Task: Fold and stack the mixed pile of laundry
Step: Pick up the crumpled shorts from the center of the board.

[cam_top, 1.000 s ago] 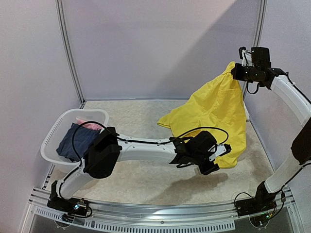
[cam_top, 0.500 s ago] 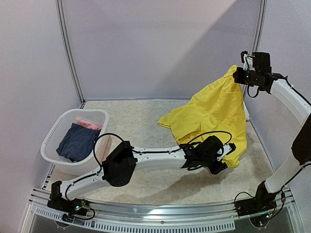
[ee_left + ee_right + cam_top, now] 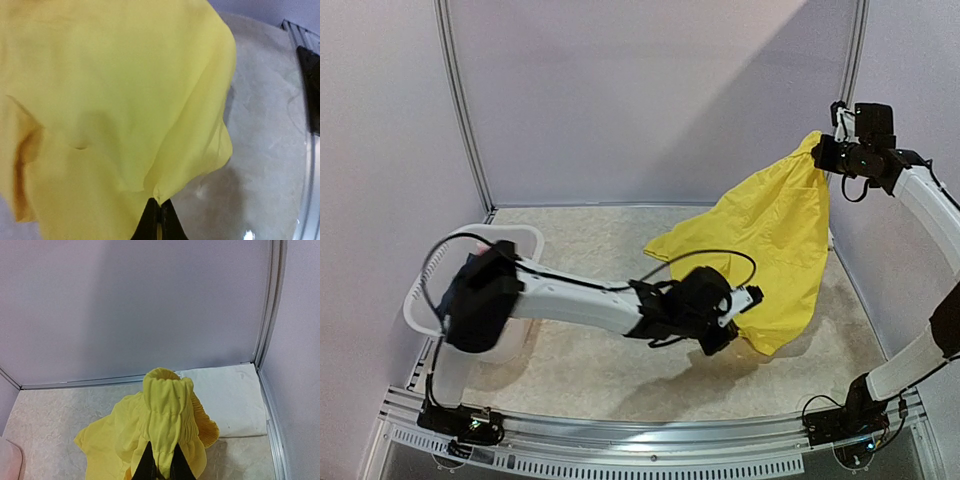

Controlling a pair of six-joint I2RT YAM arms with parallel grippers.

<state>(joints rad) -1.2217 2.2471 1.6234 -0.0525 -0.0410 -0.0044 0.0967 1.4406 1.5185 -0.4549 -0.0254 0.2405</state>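
The robot's right gripper will go partway down, back toward the robot's base, and then release the waistband (image 3: 167, 410) while still above the bare tabletop by the white cloth, since the shorts are hanging high.
The bright yellow shorts (image 3: 770, 230) hang in the air at the right, clear of the table except perhaps their left corner. High at the back right, my right gripper (image 3: 825, 150) is shut on the gathered elastic waistband (image 3: 167, 410), which bunches up between its fingers (image 3: 150, 462). Low in front, my left gripper (image 3: 748, 303) is shut on a small fold of the shorts' bottom edge (image 3: 159, 196). The yellow cloth (image 3: 100, 100) fills most of the left wrist view. My left arm hides the rest of the laundry pile in the basket.
A white slotted basket (image 3: 525, 235) stands at the left, with my left arm's elbow (image 3: 480, 295) over it. A flat white cloth (image 3: 235, 395) lies in the back right corner. Pale walls and metal posts (image 3: 460, 110) close in the table; a rail (image 3: 650, 445) runs along the front.
My left gripper has shut on the shorts' lower edge. Its elbow swung left over the basket, pulling the hem leftward. The right gripper drifted slightly right with the waistband.
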